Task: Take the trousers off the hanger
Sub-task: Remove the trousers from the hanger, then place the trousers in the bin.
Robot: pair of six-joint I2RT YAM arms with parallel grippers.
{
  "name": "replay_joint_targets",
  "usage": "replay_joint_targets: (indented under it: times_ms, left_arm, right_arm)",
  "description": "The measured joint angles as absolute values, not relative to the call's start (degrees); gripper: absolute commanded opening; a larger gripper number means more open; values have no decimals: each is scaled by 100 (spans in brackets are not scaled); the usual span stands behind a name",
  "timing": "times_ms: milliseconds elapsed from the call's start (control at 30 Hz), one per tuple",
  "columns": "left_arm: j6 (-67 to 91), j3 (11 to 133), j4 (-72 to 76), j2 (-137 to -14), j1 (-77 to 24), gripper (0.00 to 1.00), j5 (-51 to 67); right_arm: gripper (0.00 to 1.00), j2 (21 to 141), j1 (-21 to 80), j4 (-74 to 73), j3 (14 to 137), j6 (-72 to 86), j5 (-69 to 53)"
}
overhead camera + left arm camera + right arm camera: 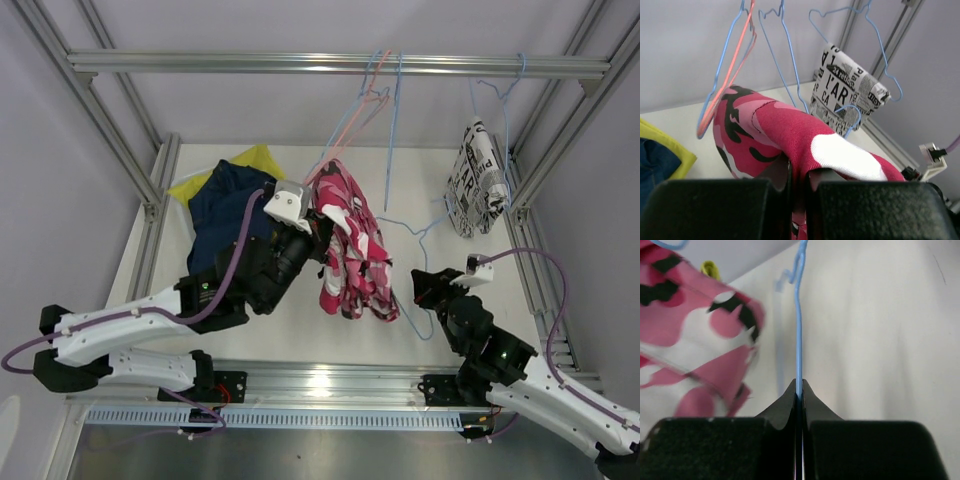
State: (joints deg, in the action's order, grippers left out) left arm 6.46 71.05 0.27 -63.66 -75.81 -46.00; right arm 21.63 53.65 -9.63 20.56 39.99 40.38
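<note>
With the navy and yellow pairs of trousers already lying together, I will move my left gripper to the left in the top view, lower it over them and release.
The pink-red camouflage trousers hang bunched at the table's middle. My left gripper is shut on their upper fold, seen close in the left wrist view, with cloth draped over the fingers. My right gripper is shut on the wire of a blue hanger, which rises from the closed jaws as a thin blue line. I cannot tell if the pink pair still touches that hanger. The newspaper-print trousers hang on another blue hanger at the back right. Navy and yellow pairs lie at the back left. The camouflage pair is the pink one in my left gripper.
A metal rail crosses the top and carries a bare pink hanger and blue hangers. Frame posts stand at both sides. The white table top ends at a metal rail near the arm bases.
</note>
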Motion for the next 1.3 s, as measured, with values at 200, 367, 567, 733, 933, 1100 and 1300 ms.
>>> replay_joint_targets:
  times_ms: [200, 367, 567, 733, 933, 1100, 1300]
  left_arm:
    - [913, 7424, -982, -5937, -7581, 1, -4145]
    - [1166, 7500, -1623, -5216, -7581, 1, -3651]
    - [1402, 7546, -2176, -4357, -7581, 1, -3236]
    - [1448, 7531, -2523, -3629, -7581, 1, -3238]
    - [1389, 7352, -2661, -2716, -7581, 1, -3540]
    - [1278, 7170, -2681, -2351, -7581, 1, -4405]
    - [209, 6512, -1525, -2534, -7524, 0, -6165]
  right_arm:
    - [0, 2163, 5273, -1096, 1730, 4088, 4080]
    - [0, 2167, 5116, -1083, 1553, 4141, 4064]
    - [0, 2213, 4932, -1039, 1400, 4178, 3962]
    - [0, 2318, 4816, -919, 1291, 4200, 3861]
    - [0, 2447, 4720, -766, 1229, 4202, 3778]
    - [0, 2591, 4624, -596, 1188, 4202, 3669]
    - [0, 2783, 4560, -399, 1162, 4202, 3553]
